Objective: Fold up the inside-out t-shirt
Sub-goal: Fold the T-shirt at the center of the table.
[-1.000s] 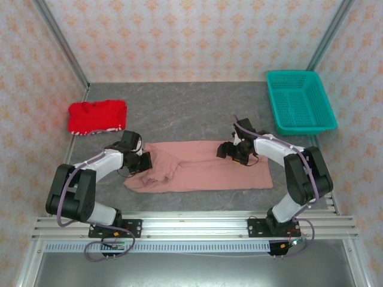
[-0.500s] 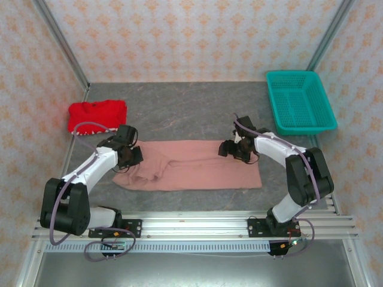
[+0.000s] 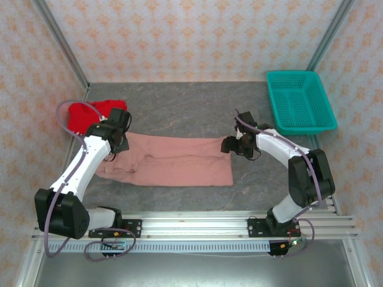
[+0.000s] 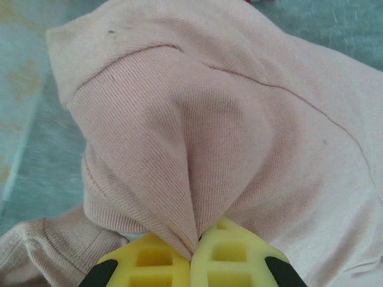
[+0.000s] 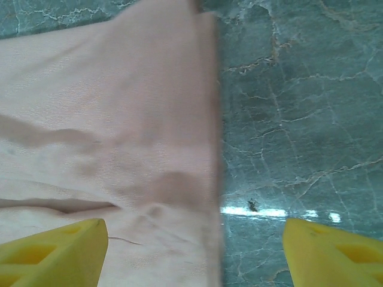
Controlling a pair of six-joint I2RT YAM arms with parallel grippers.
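Observation:
The left gripper carries the t-shirt's bunched fold over the t-shirt toward its straight edge by my right gripper next, then releases it. The t-shirt [image 3: 173, 162] lies in a long strip, still to be folded shorter.
The inside-out t-shirt [image 3: 173, 162], dusty pink, lies spread as a wide band across the grey table. My left gripper [image 3: 115, 143] is at its left end, near the red garment. In the left wrist view the yellow fingers [image 4: 155, 263] of that gripper [image 4: 194, 254] are shut on a bunched fold of the t-shirt [image 4: 209, 119]. My right gripper [image 3: 230, 145] stands open at the t-shirt's far right corner. In the right wrist view its gripper [image 5: 194, 254] straddles the straight edge of the t-shirt [image 5: 119, 119], with cloth to the left and bare table [image 5: 299, 119] to the right; nothing is held.
A bright red garment with white trim [image 3: 90, 115] lies bunched at the back left, close behind my left gripper. A teal plastic basket [image 3: 299, 101] stands at the back right. Patterned walls and metal posts enclose the table [image 3: 191, 107].
My left gripper has pulled its end of the t-shirt leftward and back toward the red garment. The whole t-shirt slid left, and its right edge now lies below the barely moved right gripper.

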